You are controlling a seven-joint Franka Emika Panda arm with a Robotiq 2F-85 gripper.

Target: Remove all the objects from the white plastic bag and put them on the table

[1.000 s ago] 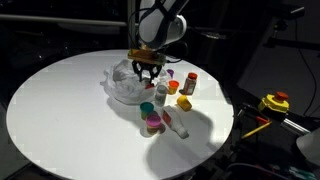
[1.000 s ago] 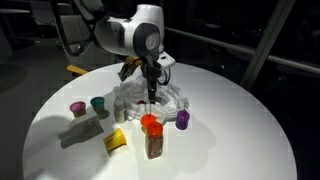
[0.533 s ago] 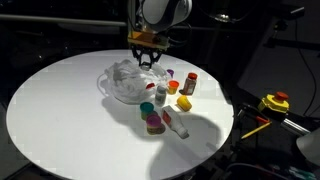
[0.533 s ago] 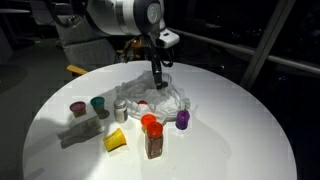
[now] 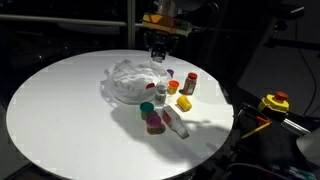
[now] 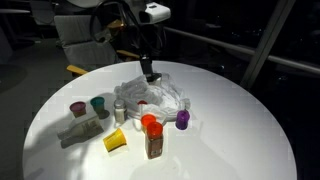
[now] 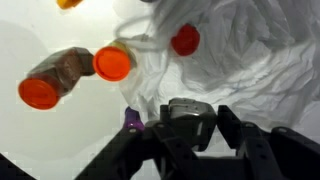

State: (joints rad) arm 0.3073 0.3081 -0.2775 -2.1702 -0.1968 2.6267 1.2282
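Note:
My gripper swings away from the bag next, comes down beside the yellow piece and lets go of the bottle, as bare tabletop shows (image 6: 128, 155) there by the brown jar (image 6: 152, 138).
The white plastic bag (image 5: 128, 82) (image 6: 160, 97) (image 7: 245, 50) lies crumpled near the middle of the round white table (image 5: 60, 110) (image 6: 240, 130). My gripper (image 5: 157, 52) (image 6: 149, 72) (image 7: 195, 115) hangs well above the bag, shut on a small dark bottle with a grey top (image 7: 188, 120). A red cap (image 7: 184, 40) shows among the bag's folds. Around the bag stand several of the objects: a grey-capped bottle (image 5: 190, 83), an orange one (image 5: 184, 102), a teal jar (image 6: 98, 103), a pink jar (image 6: 77, 108), an orange-capped brown jar (image 6: 152, 138) (image 7: 65, 75) and a small purple bottle (image 6: 183, 120).
A yellow-and-red device (image 5: 275, 101) sits off the table, beyond its rim. A yellow piece (image 6: 117, 140) and a white bottle on its side (image 5: 176, 123) lie toward the table's front. The wide white top away from the cluster is bare.
My gripper has risen from the bag's folds to well above it, with the small dark bottle still between its fingers. The bag has settled flatter.

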